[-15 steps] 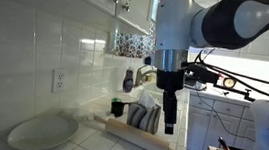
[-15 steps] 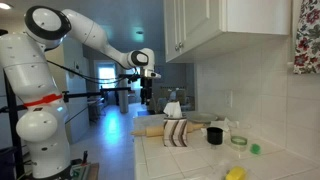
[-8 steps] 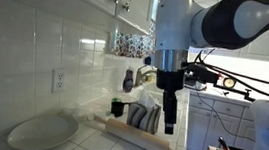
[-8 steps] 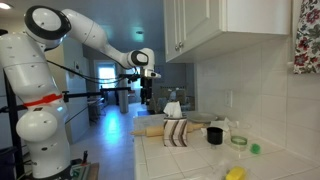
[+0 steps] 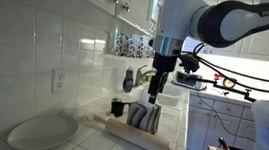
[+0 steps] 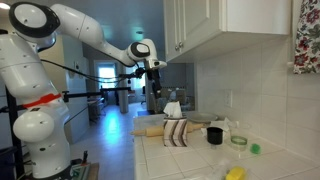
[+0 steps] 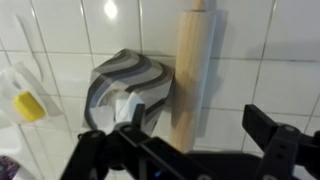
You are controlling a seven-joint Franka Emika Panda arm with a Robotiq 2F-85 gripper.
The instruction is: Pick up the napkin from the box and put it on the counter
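Note:
My gripper will move outward next and tilt its fingers toward the napkin's tip, because the napkin's white tip (image 6: 174,108) (image 7: 127,105) stands up from the box beyond my fingers.
The box (image 7: 128,83) is dark grey with pale stripes and stands on the white tiled counter (image 7: 255,55). A white fold of the napkin (image 7: 127,104) shows inside its open top. In both exterior views the box (image 5: 142,116) (image 6: 176,132) stands beside a wooden rolling pin. My gripper (image 5: 157,84) (image 6: 157,86) hangs above the box, apart from it. In the wrist view its two dark fingers (image 7: 185,150) are spread wide with nothing between them.
A wooden rolling pin (image 7: 195,70) (image 5: 144,138) lies right next to the box. A white oval dish (image 5: 42,132) sits further along the counter. A black cup (image 6: 214,135), a clear container (image 6: 238,140) and a yellow item (image 7: 28,105) stand near the tiled wall.
My gripper has risen and moved toward the wall, from hanging low in front of the box to above it. The box and napkin have not moved.

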